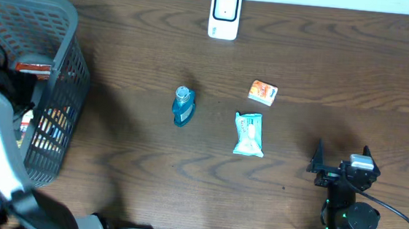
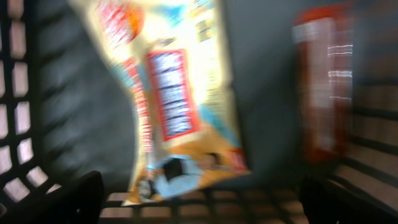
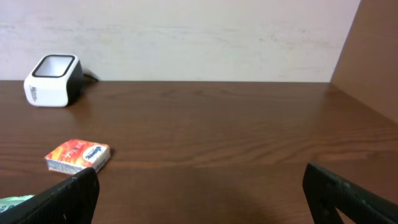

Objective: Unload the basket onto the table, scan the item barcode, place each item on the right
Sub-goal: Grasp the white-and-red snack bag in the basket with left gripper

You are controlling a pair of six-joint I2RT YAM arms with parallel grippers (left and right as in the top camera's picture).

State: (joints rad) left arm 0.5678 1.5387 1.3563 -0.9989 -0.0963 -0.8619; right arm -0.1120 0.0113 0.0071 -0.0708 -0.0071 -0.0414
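Note:
The left gripper will next move down deeper into the basket and close around the red-framed label of the snack bag (image 2: pixel 174 106), because that label is below the gripper's open fingers.
Deep in the grey basket (image 1: pixel 64 23) at the table's left end, my left gripper (image 2: pixel 202 208) stands open. Its dark fingertips (image 2: pixel 78 198) sit wide apart at the bottom of the blurred left wrist view. A yellow-orange snack bag (image 2: pixel 174 106) lies loose ahead of them on the mesh, held by nothing. A red packet (image 2: pixel 323 81) stands to its right. The white barcode scanner (image 1: pixel 225 15) stands at the table's far edge. My right gripper (image 1: pixel 341 160) rests open and empty at the near right, also seen in the right wrist view (image 3: pixel 202 199).
On the table's middle lie a blue bottle (image 1: pixel 183 105), a teal packet (image 1: pixel 249 134) and a small orange box (image 1: pixel 262 93). The orange box (image 3: pixel 78 155) and scanner (image 3: pixel 53 81) also show ahead-left of the right gripper. Basket walls enclose the left gripper.

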